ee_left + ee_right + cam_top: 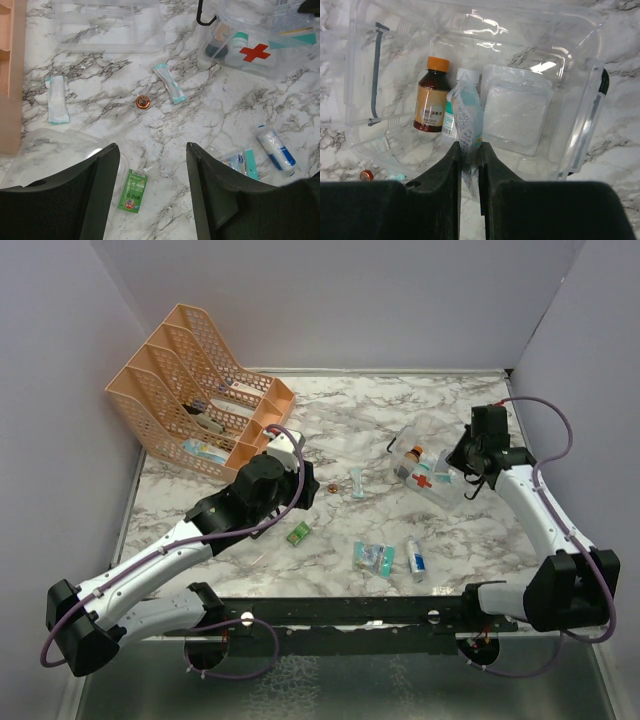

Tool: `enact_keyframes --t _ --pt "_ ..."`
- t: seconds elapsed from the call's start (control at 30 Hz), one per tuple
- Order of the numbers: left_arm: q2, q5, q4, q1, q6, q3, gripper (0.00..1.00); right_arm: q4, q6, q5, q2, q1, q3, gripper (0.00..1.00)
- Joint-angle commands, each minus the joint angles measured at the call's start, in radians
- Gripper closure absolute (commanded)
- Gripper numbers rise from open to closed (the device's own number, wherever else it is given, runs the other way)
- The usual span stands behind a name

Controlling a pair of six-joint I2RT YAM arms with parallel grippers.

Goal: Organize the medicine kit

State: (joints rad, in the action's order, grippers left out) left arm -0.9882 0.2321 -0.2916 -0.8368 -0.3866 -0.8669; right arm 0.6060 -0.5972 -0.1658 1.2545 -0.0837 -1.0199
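I will next lower my right gripper into the open box and release the clear and teal sachet onto the clear gauze pack (444, 469), as the bottles fill the space beside it.
The clear medicine box (425, 468) with a red cross stands open at the right; it also shows in the left wrist view (260, 52). My right gripper (462, 462) (469, 145) is shut on a clear and teal sachet (468, 112), held upright over the box's near rim (470, 165). In the box lie a brown bottle (431, 95) with an orange cap, a white bottle (449, 120) and a clear gauze pack (515, 112). My left gripper (305, 492) (152, 146) is open and empty above a green sachet (132, 191) (298, 533).
Loose on the marble: a small round orange tin (143, 101), a teal-edged packet (170, 84), a white and blue tube (276, 147), teal packets (240, 162), a white packet (57, 99). A clear tray (107, 25) lies beyond. An orange file rack (195, 390) stands back left.
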Motion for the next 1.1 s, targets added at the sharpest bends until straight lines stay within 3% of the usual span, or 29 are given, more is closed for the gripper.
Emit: enact_keyframes --t 0.0,0.37,0.7,1.07 --pt "0.011 -0.044 0.038 0.005 -0.004 0.017 0.41 -0.068 -0.028 0.069 0.064 0.010 -0.004 0.99" --pt "0.016 -0.052 0.041 0.003 -0.001 0.022 0.40 0.005 -0.123 0.079 0.192 0.032 -0.020 0.98" --pt "0.010 -0.057 0.044 0.004 0.000 0.022 0.39 -0.032 -0.216 0.175 0.175 0.087 0.027 0.89" --pt "0.004 -0.059 0.042 0.003 0.002 0.023 0.38 -0.083 -0.215 0.164 0.205 0.097 0.075 0.78"
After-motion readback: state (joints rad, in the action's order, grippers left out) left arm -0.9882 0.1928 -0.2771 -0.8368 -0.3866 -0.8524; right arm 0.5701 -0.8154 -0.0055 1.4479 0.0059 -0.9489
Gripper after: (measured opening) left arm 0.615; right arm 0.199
